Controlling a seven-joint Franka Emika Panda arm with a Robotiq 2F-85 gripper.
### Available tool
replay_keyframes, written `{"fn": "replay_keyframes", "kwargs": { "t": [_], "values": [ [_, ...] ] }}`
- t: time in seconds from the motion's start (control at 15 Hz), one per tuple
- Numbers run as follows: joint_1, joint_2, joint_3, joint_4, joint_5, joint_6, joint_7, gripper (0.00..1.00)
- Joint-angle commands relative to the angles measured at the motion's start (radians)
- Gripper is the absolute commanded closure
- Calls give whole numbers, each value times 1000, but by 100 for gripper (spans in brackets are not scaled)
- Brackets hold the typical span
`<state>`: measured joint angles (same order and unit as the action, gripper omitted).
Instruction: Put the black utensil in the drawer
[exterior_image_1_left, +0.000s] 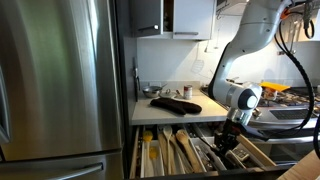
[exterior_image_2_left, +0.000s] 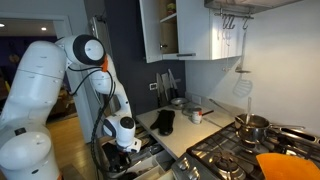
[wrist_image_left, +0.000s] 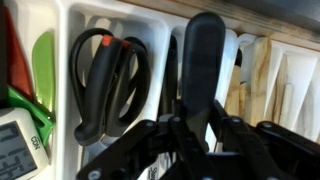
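Next, my gripper brings the black utensil (wrist_image_left: 205, 60) down into the white tray section (wrist_image_left: 177, 72) beside the scissors and releases it there, since that section lies below my gripper.
In the wrist view the black utensil (wrist_image_left: 205, 60) is a slim dark stick standing up out of my gripper (wrist_image_left: 195, 132), whose fingers are shut on its lower end. It hangs over the drawer (wrist_image_left: 258, 80), above a white cutlery tray compartment. In both exterior views my gripper (exterior_image_1_left: 228, 140) (exterior_image_2_left: 125, 148) is low inside the open drawer (exterior_image_1_left: 185, 152) (exterior_image_2_left: 152, 166), below the counter edge. The utensil itself is too small to make out in those views.
Black-handled scissors (wrist_image_left: 105, 85) lie in the tray compartment left of the utensil, with a green item (wrist_image_left: 42, 65) further left. A broad dark mitt (exterior_image_1_left: 175, 104) (exterior_image_2_left: 163, 122) lies on the counter above the drawer. A steel fridge (exterior_image_1_left: 60, 80) stands beside it, and a stove (exterior_image_2_left: 240, 150) is on the other side.
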<state>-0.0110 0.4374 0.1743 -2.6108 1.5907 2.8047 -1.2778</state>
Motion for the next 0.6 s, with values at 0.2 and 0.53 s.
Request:
{"fn": "replay_keyframes", "kwargs": {
  "t": [0.2, 0.53],
  "values": [
    [-2, 11, 1, 14, 22, 1, -11, 92],
    [0, 38, 4, 44, 68, 5, -28, 92]
  ]
}}
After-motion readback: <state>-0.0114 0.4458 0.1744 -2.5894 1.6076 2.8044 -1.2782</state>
